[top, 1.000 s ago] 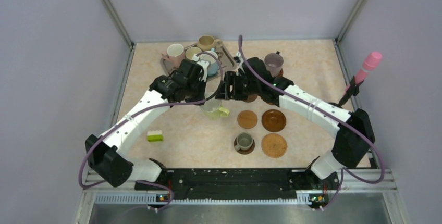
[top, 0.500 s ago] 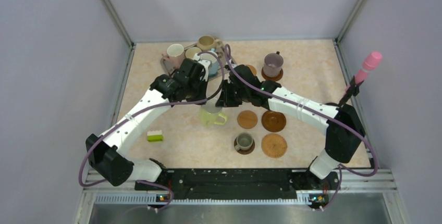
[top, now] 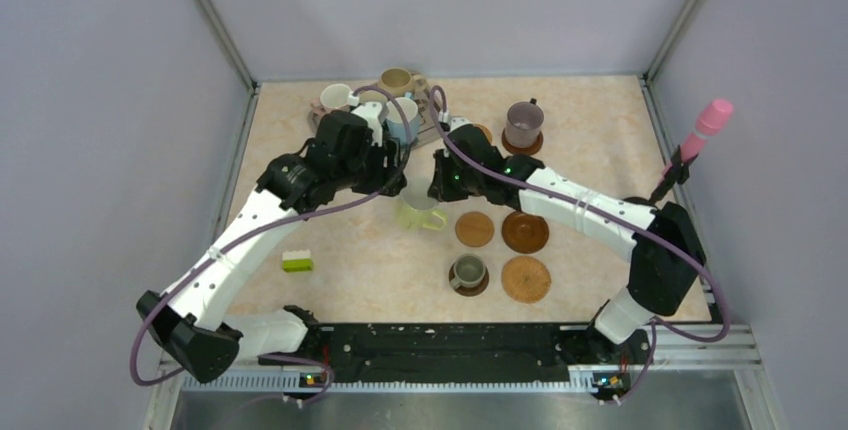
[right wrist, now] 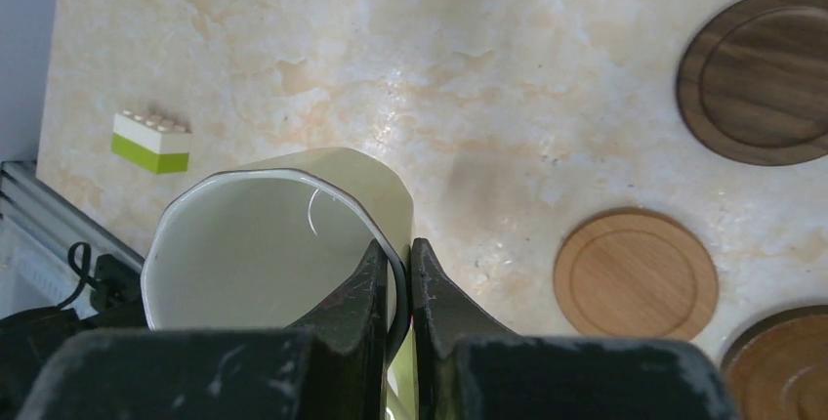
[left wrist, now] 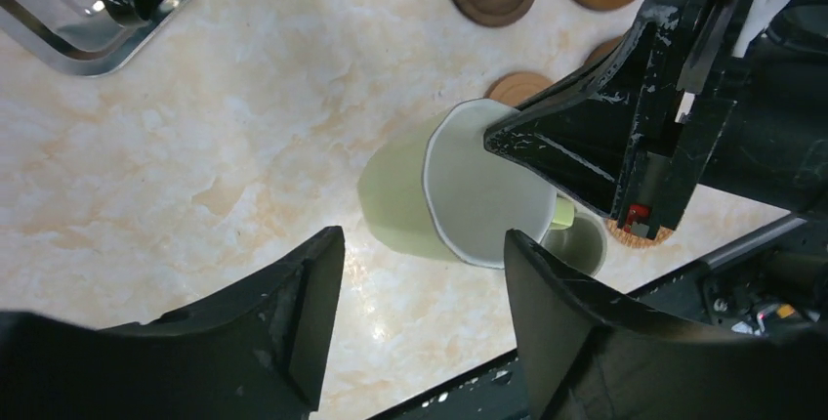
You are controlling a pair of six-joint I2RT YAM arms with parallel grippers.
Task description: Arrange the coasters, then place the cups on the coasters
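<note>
The yellow-green cup (top: pixel 420 213) goes outward with my right gripper next, then down onto the tan coaster beside the mauve cup (top: pixel 524 123) for release, since that coaster's showing edge is bare.
The yellow-green cup (top: pixel 420 213) is tilted over the table, left of the loose coasters. My right gripper (right wrist: pixel 400 254) is shut on its rim, one finger inside the cup (right wrist: pixel 264 244) and one outside. My left gripper (left wrist: pixel 420 240) is open just above and beside the cup (left wrist: pixel 469 186), touching nothing. Bare coasters lie to the right: a tan one (top: pixel 474 228), a dark brown one (top: pixel 525 231) and an orange-tan one (top: pixel 526 279). A small grey-olive cup (top: pixel 468 272) and a mauve cup (top: pixel 524 123) each sit on a coaster.
The silver tray (left wrist: pixel 98 39) at the back holds a pinkish-white cup (top: pixel 333 97), a tan cup (top: pixel 396 80) and a light blue cup (top: pixel 403 118). A green-and-white brick (top: pixel 297 262) lies front left. A pink-tipped stick (top: pixel 702 132) stands at the right wall.
My left gripper opened, let go of the yellow-green cup and rose. My right gripper shut on the cup's rim and the cup shifted slightly right.
</note>
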